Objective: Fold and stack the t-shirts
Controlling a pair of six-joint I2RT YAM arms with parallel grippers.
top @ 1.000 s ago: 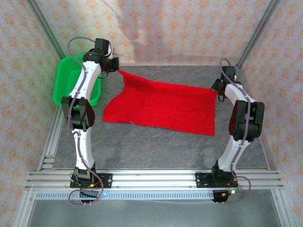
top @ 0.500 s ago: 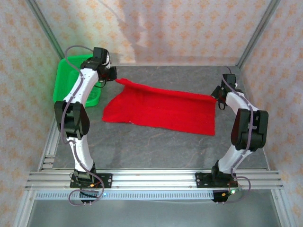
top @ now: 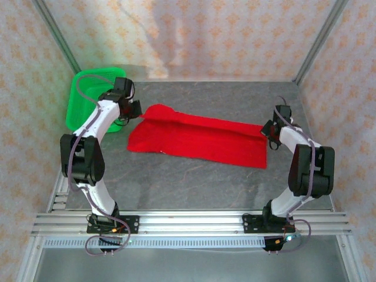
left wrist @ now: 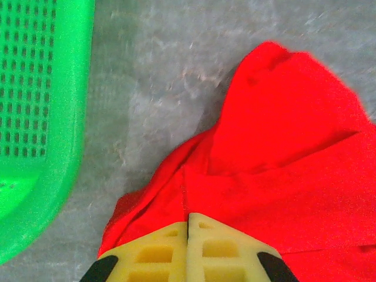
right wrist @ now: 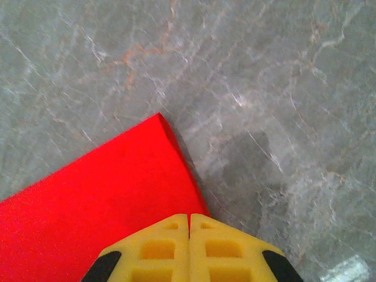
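The held fold covers only the shirt's far part, so the robot's left gripper should next move back and down onto the shirt's near layer [top: 142, 128] and let go of the cloth.
The bright red t-shirt [top: 200, 140] lies across the middle of the grey table as a long, doubled band with its plain side up. My left gripper [top: 138, 110] is at the shirt's far-left corner, shut on a bunched fold of red cloth [left wrist: 282, 147]. In the left wrist view the yellow pads [left wrist: 153, 252] meet, with a crease of the cloth running in between them. My right gripper [top: 268, 130] is at the right end, shut on the flat doubled edge of the shirt [right wrist: 100, 200]. Its pads [right wrist: 223, 247] are pressed together low over the table.
A green plastic mesh basket [top: 88, 97] stands at the back left, close beside the left arm; its rim [left wrist: 70, 147] shows to the left of the cloth. Patterned walls enclose the table on three sides. Bare grey tabletop [top: 194, 182] lies in front of the shirt.
Both grippers have come down and towards the near side, bringing the raised far edge of the t-shirt with them. The cloth now lies lower and as a narrower band.
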